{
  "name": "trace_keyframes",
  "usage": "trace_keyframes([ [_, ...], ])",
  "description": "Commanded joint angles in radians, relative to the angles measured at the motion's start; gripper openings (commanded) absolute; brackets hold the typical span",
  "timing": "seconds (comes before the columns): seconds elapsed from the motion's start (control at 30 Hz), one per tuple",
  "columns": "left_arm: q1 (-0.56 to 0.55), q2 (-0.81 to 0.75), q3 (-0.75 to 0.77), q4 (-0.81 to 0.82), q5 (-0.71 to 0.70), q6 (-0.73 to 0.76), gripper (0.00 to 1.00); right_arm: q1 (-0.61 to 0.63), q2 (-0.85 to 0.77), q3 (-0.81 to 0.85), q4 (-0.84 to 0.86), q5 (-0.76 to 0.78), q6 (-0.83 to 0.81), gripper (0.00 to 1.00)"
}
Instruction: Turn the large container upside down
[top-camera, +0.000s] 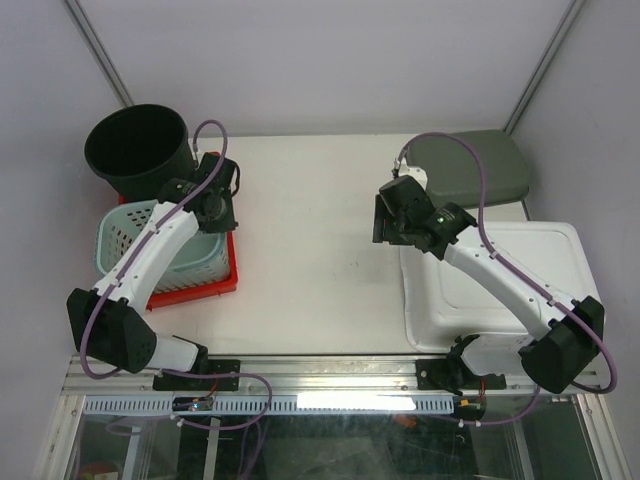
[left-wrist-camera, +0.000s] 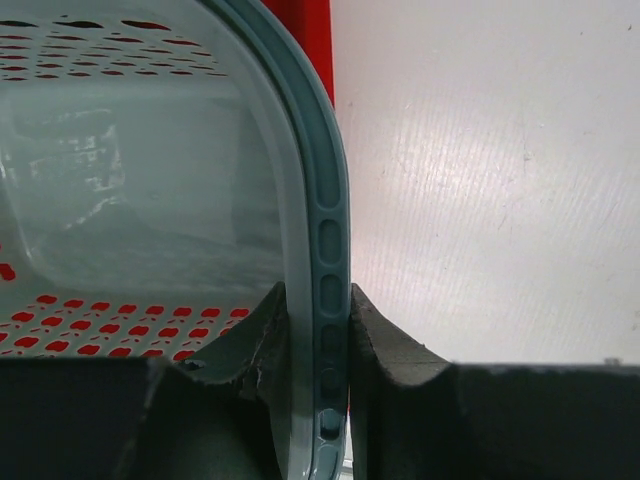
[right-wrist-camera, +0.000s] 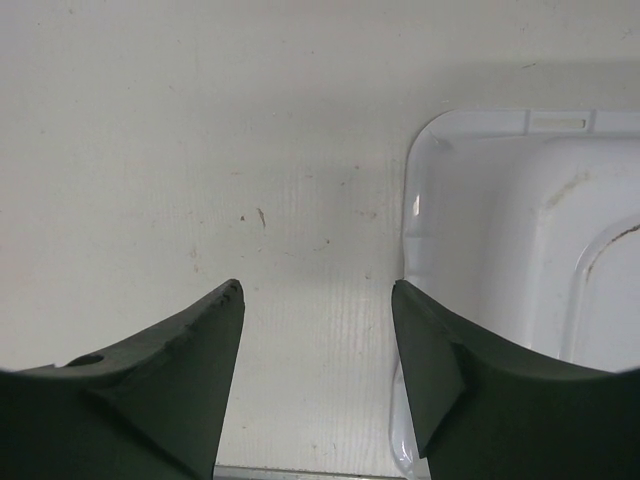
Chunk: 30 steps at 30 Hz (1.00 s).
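Observation:
I need to raise my left gripper next, swing it to the right in the top view and tip the basket with its opening down over the bare table to release it, because it stands upright.
A pale teal perforated basket stands upright in a red tray at the left. My left gripper is shut on the basket's right rim; in the left wrist view the rim runs between the two pads, one inside the basket and one outside. A large white plastic tub lies flat at the right. My right gripper is open and empty, hovering over the bare table just left of the tub's corner.
A black bucket stands upright at the back left, right behind the basket. A grey lid-like tray lies at the back right, a small gap away from the white tub's far side. The red tray also shows in the left wrist view.

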Motion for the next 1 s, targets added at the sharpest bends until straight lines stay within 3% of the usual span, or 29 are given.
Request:
trace_keyframes([
  [0.0, 0.003, -0.081, 0.132, -0.018, -0.086, 0.078, 0.0, 0.0, -0.011, 0.068, 0.044, 0.019, -0.02, 0.64],
  [0.1, 0.004, -0.087, 0.226, -0.084, -0.099, 0.101, 0.0, 0.0, 0.025, 0.1, 0.063, -0.001, -0.036, 0.65],
  [0.23, 0.002, -0.075, 0.446, -0.193, -0.015, 0.118, 0.0, 0.0, 0.078, 0.17, 0.078, 0.015, -0.083, 0.64],
  [0.33, -0.003, -0.108, 0.526, -0.176, 0.141, 0.121, 0.0, 0.001, 0.111, 0.221, 0.089, 0.038, -0.123, 0.64],
  [0.43, -0.003, -0.118, 0.559, -0.123, 0.388, 0.108, 0.0, 0.001, 0.113, 0.229, 0.115, 0.043, -0.148, 0.64],
  [0.6, -0.002, -0.037, 0.652, -0.067, 0.706, 0.03, 0.0, -0.003, 0.042, 0.17, 0.124, 0.103, -0.139, 0.64],
  [0.83, -0.003, 0.046, 0.557, 0.268, 1.161, -0.181, 0.0, -0.011, -0.145, 0.156, 0.124, 0.064, -0.182, 0.66],
  [0.97, -0.012, 0.105, 0.527, 0.463, 1.193, -0.295, 0.0, -0.01, -0.252, 0.146, 0.131, 0.171, -0.188, 0.68],
])
